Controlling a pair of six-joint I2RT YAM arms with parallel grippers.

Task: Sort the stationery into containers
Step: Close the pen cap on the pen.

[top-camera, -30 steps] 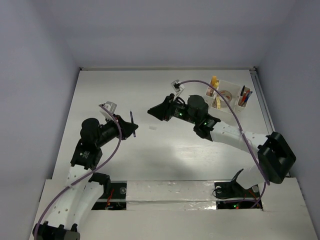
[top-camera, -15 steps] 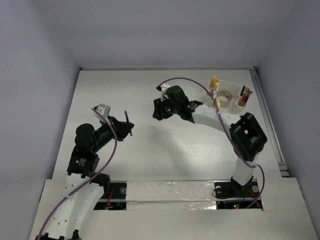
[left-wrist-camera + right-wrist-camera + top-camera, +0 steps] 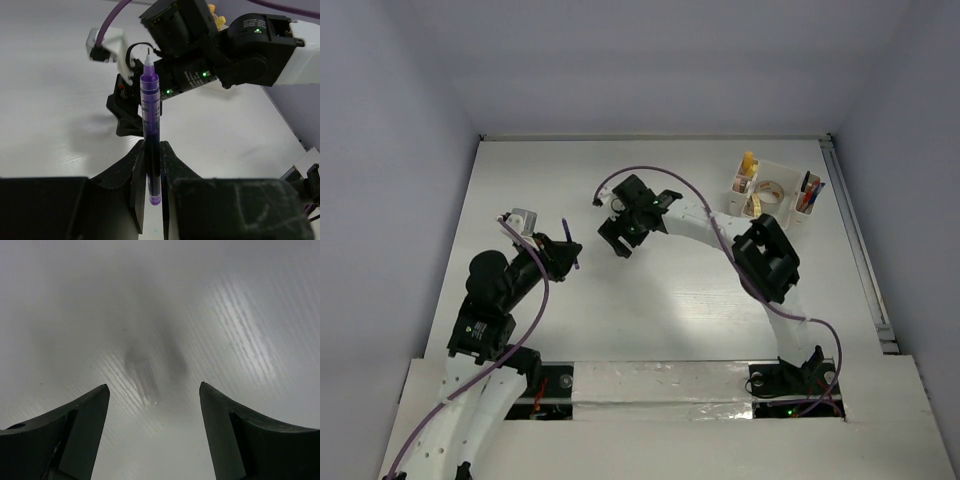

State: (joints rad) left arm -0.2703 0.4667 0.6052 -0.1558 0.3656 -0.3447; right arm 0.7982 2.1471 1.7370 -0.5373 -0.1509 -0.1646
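Observation:
My right gripper lowers toward the tabletop next and closes on the cap's long sides, as the small clear pen cap (image 3: 145,380) lies lengthwise between its open fingers.
My left gripper (image 3: 152,145) is shut on a thin purple pen (image 3: 150,100), whose bare tip points away from the wrist; from above the pen (image 3: 567,236) sticks up from that gripper (image 3: 563,256) at centre left. My right gripper (image 3: 153,385) is open and points down at the table just over a small clear pen cap (image 3: 145,380), which lies loose between its fingers. Seen from above, the right gripper (image 3: 617,243) is close to the right of the pen. The cream-white organizer (image 3: 782,214) stands at the back right.
The organizer holds a beige tape roll (image 3: 770,188), red and blue pens (image 3: 807,193) and yellow blocks (image 3: 748,160). The right arm (image 3: 220,50) fills the space just beyond the pen tip. A purple cable (image 3: 695,200) loops over the right arm.
The right gripper swung left and down towards the table and opened wide. The left gripper drew back a little to the left, still holding the pen.

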